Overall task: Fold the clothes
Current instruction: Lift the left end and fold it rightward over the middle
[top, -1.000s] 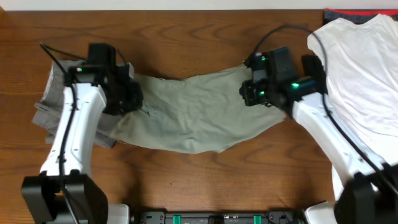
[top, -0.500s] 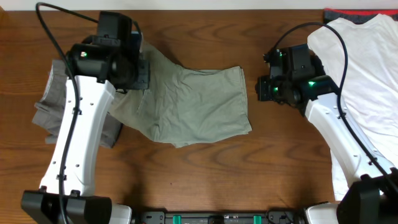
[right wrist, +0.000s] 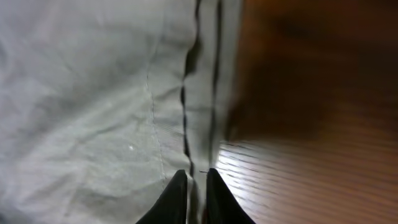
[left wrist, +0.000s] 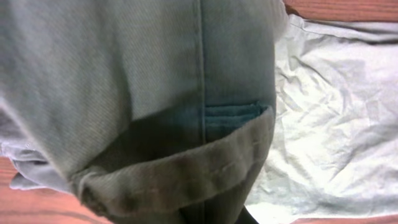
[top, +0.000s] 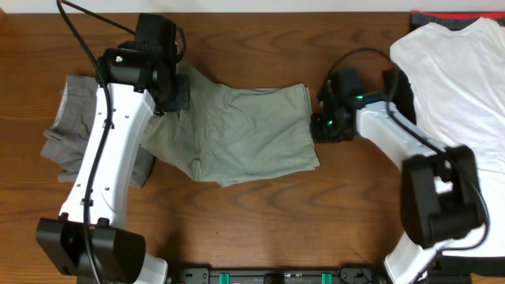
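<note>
My left gripper will move the raised waistband across, rightward in the overhead view, and release it at the flat hem edge (top: 308,128).
The light khaki trousers (top: 245,134) lie folded in a rough rectangle at mid-table. My left gripper (top: 175,95) is at their upper left corner and holds that part raised. In the left wrist view the khaki cloth (left wrist: 124,74) with its waistband hangs over the jaws and hides the fingers. My right gripper (top: 318,126) is at the trousers' right edge. Its fingers (right wrist: 196,186) are nearly together with the hem of the khaki trousers (right wrist: 93,112) between them. The darker grey trousers (top: 67,134) lie crumpled at far left. The white T-shirt (top: 458,95) lies spread at far right.
A red and dark garment (top: 430,16) peeks out from under the T-shirt at the back right corner. Bare brown wood (top: 260,229) shows in front of the trousers, and the table's back edge (top: 260,9) runs along the top.
The khaki trousers were stretched between both grippers, then were pulled leftward. My left gripper moved up and back with its corner. My right gripper let go, then returned to the right hem.
</note>
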`<state>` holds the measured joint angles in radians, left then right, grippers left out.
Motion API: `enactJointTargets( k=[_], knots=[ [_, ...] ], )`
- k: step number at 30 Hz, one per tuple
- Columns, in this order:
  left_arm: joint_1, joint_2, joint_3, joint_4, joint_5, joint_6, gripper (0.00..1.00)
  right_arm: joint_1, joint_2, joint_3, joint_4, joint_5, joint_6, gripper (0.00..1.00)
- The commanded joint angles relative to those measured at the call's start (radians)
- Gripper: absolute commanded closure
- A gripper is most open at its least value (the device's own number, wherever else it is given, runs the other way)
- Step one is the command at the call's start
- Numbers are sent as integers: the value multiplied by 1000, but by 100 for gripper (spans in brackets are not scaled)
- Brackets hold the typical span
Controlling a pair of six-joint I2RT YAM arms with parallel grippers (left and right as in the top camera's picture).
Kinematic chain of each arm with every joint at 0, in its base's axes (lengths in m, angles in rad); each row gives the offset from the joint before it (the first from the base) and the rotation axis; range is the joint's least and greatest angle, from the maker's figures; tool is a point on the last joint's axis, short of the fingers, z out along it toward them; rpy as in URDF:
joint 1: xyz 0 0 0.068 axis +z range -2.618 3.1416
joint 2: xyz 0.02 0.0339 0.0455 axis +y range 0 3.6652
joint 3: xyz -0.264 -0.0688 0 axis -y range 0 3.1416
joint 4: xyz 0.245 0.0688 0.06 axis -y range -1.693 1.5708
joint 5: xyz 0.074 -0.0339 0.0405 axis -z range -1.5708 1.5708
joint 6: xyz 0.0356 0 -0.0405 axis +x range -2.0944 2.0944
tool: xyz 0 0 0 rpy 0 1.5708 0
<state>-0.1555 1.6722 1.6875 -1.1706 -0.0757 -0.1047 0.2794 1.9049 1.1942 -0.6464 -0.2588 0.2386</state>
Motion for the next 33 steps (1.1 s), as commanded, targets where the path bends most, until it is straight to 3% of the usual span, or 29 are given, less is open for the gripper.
enactJointTargets(
  k=[1, 16, 21, 25, 29, 33],
  knots=[
    [0, -8, 17, 0, -22, -48, 94, 34, 51, 4, -5, -66, 15, 89],
    [1, -8, 19, 66, -18, -47, 94, 186, 126, -2, -226, -77, -65, 93],
    [-18, -8, 19, 68, -10, -48, 94, 237, 120, -2, -258, -33, -64, 88],
    [-60, -8, 19, 69, 41, -68, 94, 213, 82, -1, -227, -38, -98, 86],
    [-124, -8, 19, 68, 118, -130, 94, 197, 68, -1, -241, -45, -140, 92],
    [-211, 2, 18, 77, 116, -192, 94, 204, 70, -2, -256, -45, -162, 92]
  ],
)
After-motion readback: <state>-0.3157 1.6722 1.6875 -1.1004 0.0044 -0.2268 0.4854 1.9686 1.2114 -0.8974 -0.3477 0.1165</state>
